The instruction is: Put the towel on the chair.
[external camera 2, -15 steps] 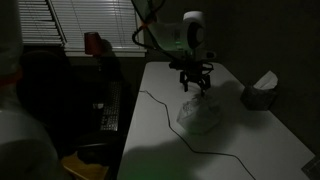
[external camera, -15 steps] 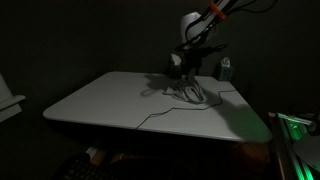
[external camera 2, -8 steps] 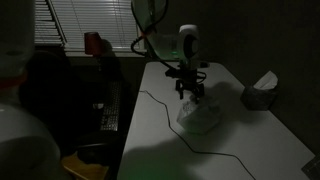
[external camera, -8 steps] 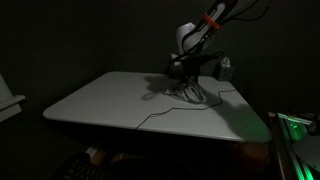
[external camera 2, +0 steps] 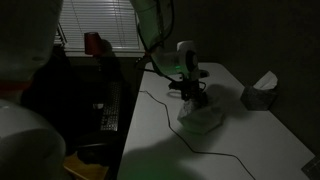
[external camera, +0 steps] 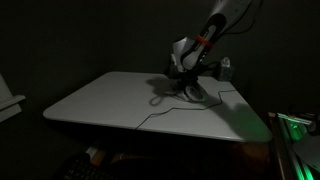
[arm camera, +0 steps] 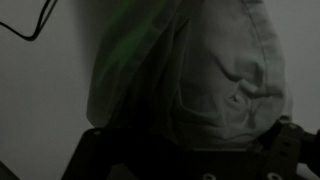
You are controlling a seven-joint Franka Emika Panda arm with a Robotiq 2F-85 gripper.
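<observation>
My gripper needs to move a little further down onto the towel's crumpled edge (external camera 2: 199,106) (arm camera: 215,130) next, with its open fingers on both sides of the towel, because that edge is just below my gripper.
The scene is very dark. A crumpled pale towel (external camera: 198,96) lies on the white table (external camera: 100,100) and shows in both exterior views (external camera 2: 202,117). My gripper (external camera: 187,87) has come down onto the towel's far end (external camera 2: 192,98). In the wrist view the towel (arm camera: 215,70) fills the middle, with bare table at either side and my open gripper (arm camera: 190,145) straddling its lower edge, its dark fingers at either side. A dark chair (external camera 2: 55,95) stands beside the table's edge.
A thin black cable (external camera 2: 150,100) runs across the table (external camera 2: 160,140) to the towel. A tissue box (external camera 2: 262,93) stands at the table's far side. Another tissue box (external camera: 224,68) stands behind the arm. A small lamp with a red shade (external camera 2: 93,42) sits by the window blinds.
My gripper has lowered from above the towel down onto it, and the arm has leaned further over. The towel has not moved.
</observation>
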